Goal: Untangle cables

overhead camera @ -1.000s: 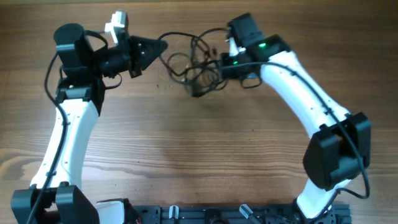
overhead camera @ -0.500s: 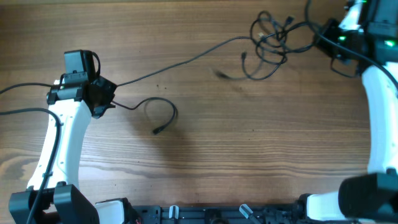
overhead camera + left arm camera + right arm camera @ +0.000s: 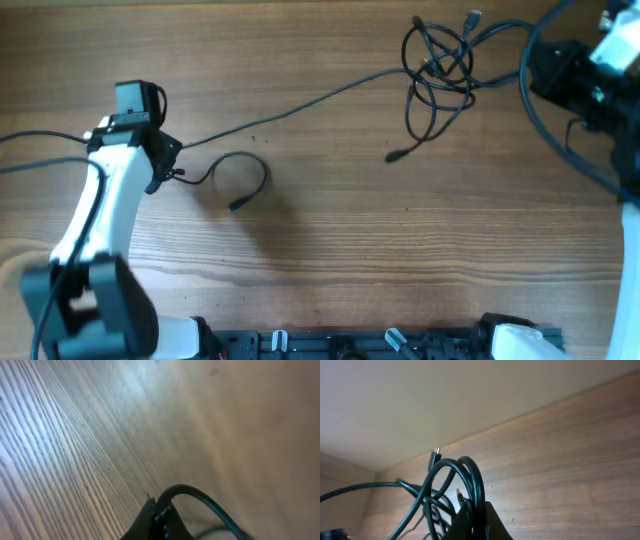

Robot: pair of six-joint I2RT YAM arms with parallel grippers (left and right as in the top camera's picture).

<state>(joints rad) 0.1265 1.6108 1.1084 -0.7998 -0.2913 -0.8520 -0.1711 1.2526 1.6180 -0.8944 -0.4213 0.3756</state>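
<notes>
Next, my left gripper lifts toward the clump [image 3: 440,80], then releases the long cord, which already stretches nearly straight.
The cables are thin black cords. A knotted clump [image 3: 438,68] lies at the far right of the table, with one plug end [image 3: 392,157] trailing below it. One long cord [image 3: 300,103] runs from the clump down-left to my left gripper [image 3: 170,165], then curls into a loop [image 3: 262,172] that ends in a plug [image 3: 237,205]. My left gripper [image 3: 158,519] is shut on this cord [image 3: 200,494]. My right gripper [image 3: 530,68] sits at the clump's right side. In the right wrist view it [image 3: 475,516] is shut on several cord loops [image 3: 466,471].
The wooden table [image 3: 380,250] fills the overhead view. The thick arm wires [image 3: 40,140] trail off the left edge, and more [image 3: 560,140] hang by the right arm. The arm bases and a black rail [image 3: 340,345] line the front edge.
The two grippers pulled apart from the centre, drawing one cord out long. In the last half second the right arm shifted further right and the clump's loose plug end swung lower.
</notes>
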